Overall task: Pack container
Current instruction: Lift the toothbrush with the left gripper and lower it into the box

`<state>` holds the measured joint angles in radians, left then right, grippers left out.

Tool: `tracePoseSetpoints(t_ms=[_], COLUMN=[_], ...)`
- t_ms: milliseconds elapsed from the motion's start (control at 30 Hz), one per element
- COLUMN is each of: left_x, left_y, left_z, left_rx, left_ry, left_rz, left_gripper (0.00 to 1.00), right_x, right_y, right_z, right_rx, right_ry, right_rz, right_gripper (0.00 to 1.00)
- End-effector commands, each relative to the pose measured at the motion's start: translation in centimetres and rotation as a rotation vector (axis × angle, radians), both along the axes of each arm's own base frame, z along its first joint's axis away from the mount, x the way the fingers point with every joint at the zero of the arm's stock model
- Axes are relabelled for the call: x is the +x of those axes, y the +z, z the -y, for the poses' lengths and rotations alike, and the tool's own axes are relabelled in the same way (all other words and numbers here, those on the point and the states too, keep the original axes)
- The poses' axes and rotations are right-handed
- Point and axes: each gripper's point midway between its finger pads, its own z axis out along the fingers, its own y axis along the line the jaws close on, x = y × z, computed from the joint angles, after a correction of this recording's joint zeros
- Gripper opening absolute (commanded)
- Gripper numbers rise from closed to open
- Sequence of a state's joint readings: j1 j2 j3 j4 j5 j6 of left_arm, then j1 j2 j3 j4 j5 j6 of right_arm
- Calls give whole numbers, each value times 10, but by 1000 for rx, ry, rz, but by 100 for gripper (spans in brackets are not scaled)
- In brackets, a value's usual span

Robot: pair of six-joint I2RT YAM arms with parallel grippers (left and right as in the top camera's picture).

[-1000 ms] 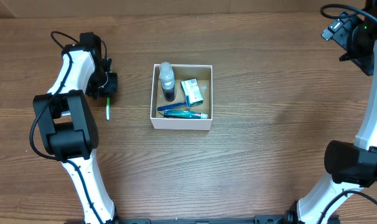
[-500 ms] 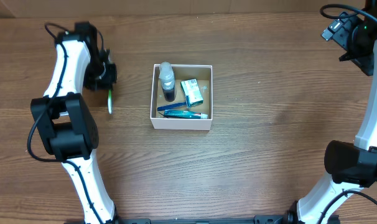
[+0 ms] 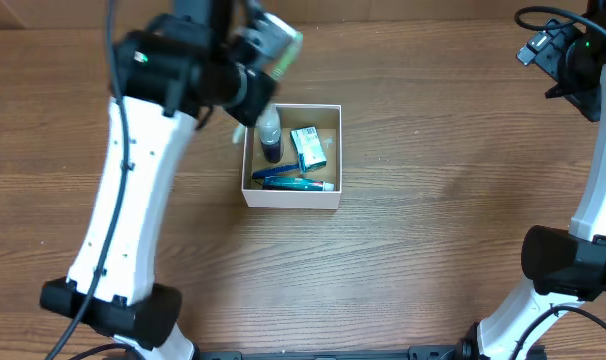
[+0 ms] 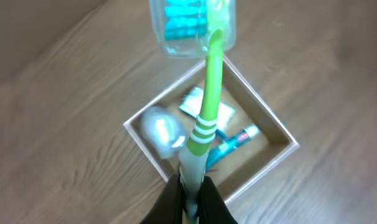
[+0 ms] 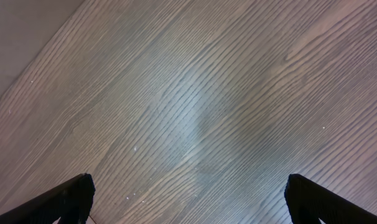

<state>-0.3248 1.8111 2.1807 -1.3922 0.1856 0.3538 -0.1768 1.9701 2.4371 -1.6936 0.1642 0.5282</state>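
Next, my left gripper lowers the toothbrush toward the blue tube (image 3: 298,184) (image 4: 231,147), since the toothbrush still hangs high above the open container.
The container (image 3: 291,197) is a square white-walled box with a brown floor at the table's middle. It holds a clear bottle (image 3: 269,128), a green-and-white packet (image 3: 308,147) and a blue tube (image 3: 295,183). My left gripper (image 4: 190,198) is shut on a green toothbrush (image 4: 208,99) with a clear cap over its head, held high above the container's left side; the toothbrush also shows in the overhead view (image 3: 280,50). The container also shows in the left wrist view (image 4: 282,144), below the brush. My right gripper (image 5: 188,199) is open and empty over bare wood at the far right.
The left arm (image 3: 133,190) reaches up across the table's left side. The right arm (image 3: 593,150) stands along the right edge. Brown wood table surrounds the container.
My left gripper has lifted the green toothbrush off the table at the left and carried it up and right, over the container's left edge. The right arm has not moved.
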Motion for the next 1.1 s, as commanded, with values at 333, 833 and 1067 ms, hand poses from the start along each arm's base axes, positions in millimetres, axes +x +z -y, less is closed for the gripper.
tracePoseSetpoints(t_ms=[333,833,1067], left_x=[-16,-7,-7], left_y=[-108,-166,-189], left_z=[22,32,35], left_rx=[255,263,255], left_ry=[-402,-511,-518], left_rz=[-97,-55,-61], left_gripper=[4,4,4], right_x=[-1,-1,-1], right_y=[6,6,6], right_z=[2,2,2], right_rx=[-6,-6,-6], right_ry=[-12,-12,-12], right_rz=[19,19,19], right_gripper=[100,100,100])
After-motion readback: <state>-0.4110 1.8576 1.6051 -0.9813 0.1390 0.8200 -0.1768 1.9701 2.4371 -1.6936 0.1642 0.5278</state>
